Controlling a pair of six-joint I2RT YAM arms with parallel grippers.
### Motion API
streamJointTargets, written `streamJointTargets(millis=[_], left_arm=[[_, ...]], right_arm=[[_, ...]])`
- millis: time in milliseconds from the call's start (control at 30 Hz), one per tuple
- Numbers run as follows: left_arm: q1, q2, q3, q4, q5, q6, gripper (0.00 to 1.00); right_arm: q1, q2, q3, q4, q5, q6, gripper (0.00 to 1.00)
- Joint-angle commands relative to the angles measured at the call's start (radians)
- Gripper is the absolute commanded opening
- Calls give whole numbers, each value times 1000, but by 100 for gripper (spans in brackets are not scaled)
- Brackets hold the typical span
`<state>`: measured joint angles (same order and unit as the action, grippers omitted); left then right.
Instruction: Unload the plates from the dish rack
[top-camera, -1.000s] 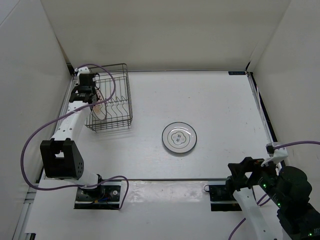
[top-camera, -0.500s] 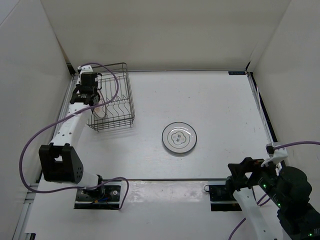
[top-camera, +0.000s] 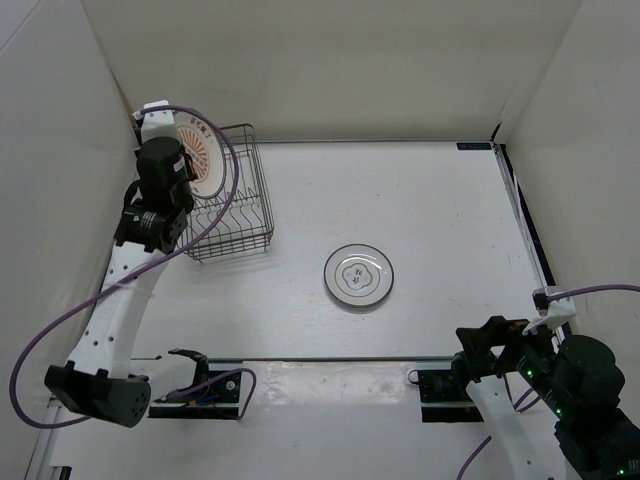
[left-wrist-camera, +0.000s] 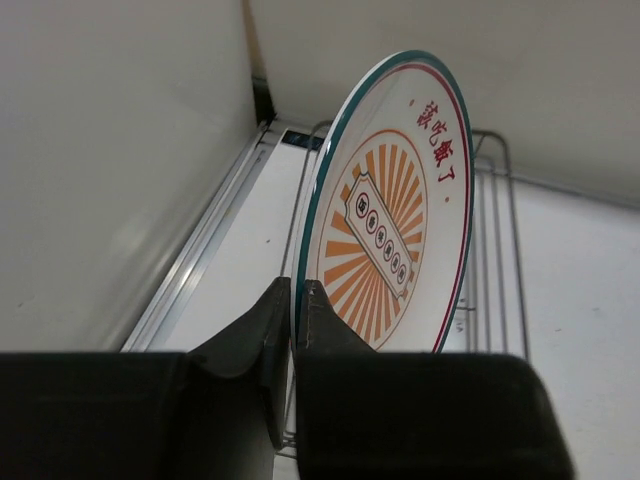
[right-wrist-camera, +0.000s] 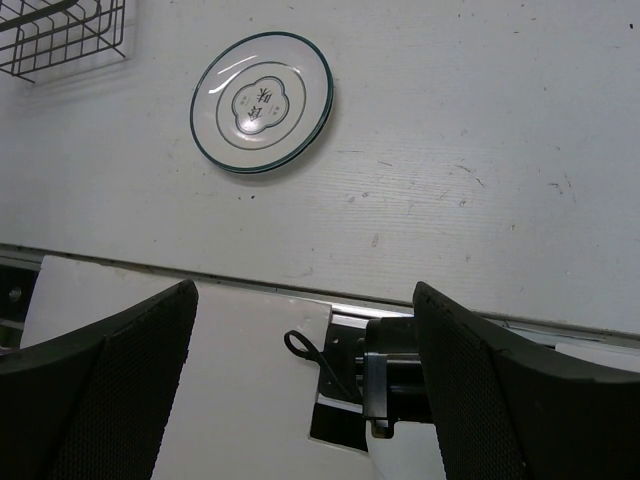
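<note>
I next need to draw my left gripper back and down, tilt the sunburst plate (top-camera: 203, 156) flat and release it on the clear tabletop beside the green-rimmed plate, below and back.
My left gripper (top-camera: 176, 172) is shut on the rim of the orange-brown sunburst plate (top-camera: 203, 156) and holds it on edge above the left side of the dish rack (top-camera: 235, 205). In the left wrist view the plate (left-wrist-camera: 395, 215) stands upright between my fingers (left-wrist-camera: 296, 300), the rack (left-wrist-camera: 490, 230) behind and below it. The green-rimmed plate (top-camera: 359, 275) lies flat on the table's middle, also in the right wrist view (right-wrist-camera: 262, 101). My right gripper (right-wrist-camera: 300, 390) is open and empty at the near right edge.
White walls close in the table on the left, back and right. The left wall (top-camera: 60, 150) is close beside the left arm. A purple cable (top-camera: 60, 330) loops by the left arm. A rack corner (right-wrist-camera: 60, 35) shows in the right wrist view.
My left gripper has risen out of the rack with the orange plate, which now stands above the rack's top rim. The right arm has not moved.
</note>
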<state>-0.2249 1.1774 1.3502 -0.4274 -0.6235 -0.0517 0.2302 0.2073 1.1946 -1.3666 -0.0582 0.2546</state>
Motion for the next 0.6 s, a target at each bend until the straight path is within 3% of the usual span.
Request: streamJointTargets(millis=[0,200,333,433,567], left_arm=[[-24,-74,67,-41,118,-78,1],[-27,-127,87,-238,586,-347,1],[-27,-180,-61,-263,836,-419,1],[-43,-284,-235,-267,907,-433,1],[-57,-378,-405,-335,858,-396,1]], right_arm=[[6,-8,-6,-236,3,-5,90],[4,-9,-4,-236,3,-5,90],[4,-20,-9,-236,0,-5,90],[8,-20,-12,-232,0,-6,90],[4,-19,-13,-232,0,-6,90]])
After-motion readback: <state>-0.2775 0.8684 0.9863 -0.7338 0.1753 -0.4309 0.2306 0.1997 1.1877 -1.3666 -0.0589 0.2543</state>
